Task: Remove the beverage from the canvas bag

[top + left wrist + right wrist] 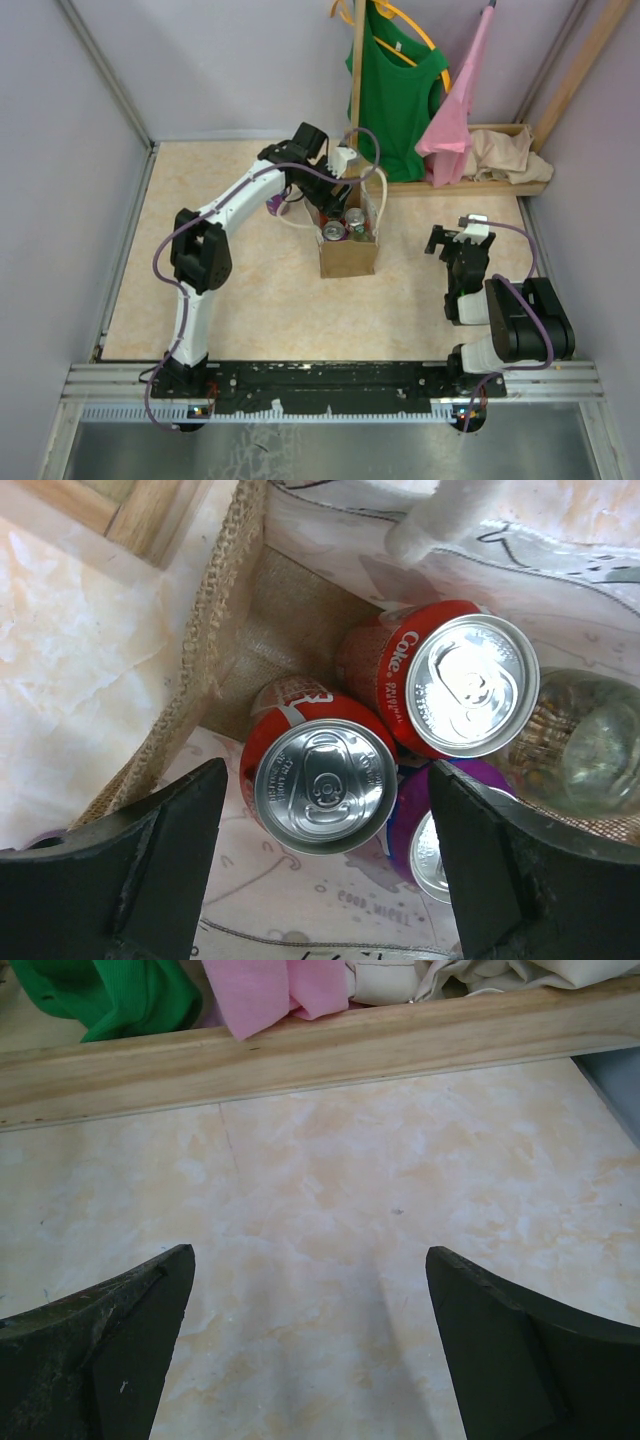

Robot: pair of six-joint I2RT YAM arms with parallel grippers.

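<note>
My left gripper will next go down through the bag's opening and close around the red can's top point(325, 786), as that can stands below it, between the open fingers.
The canvas bag point(348, 255) stands upright mid-table, tan with white looped handles point(372, 190). In the left wrist view its burlap wall point(215, 620) encloses a red can point(322, 780), a Coke can point(470, 685), a purple can point(440, 825) and a clear glass bottle point(590, 745). My left gripper point(325, 865) is open just above the bag's mouth, with the red can's top between and just beyond its fingers; it is also in the top view point(316, 203). My right gripper point(310, 1340) point(450, 242) is open and empty over bare table, right of the bag.
A wooden rack base point(300, 1055) runs along the back right, with a green shirt point(398, 90), a pink cloth point(455, 125) and a beige cloth heap point(510, 155). A small purple object point(275, 205) lies left of the bag. Walls close in both sides.
</note>
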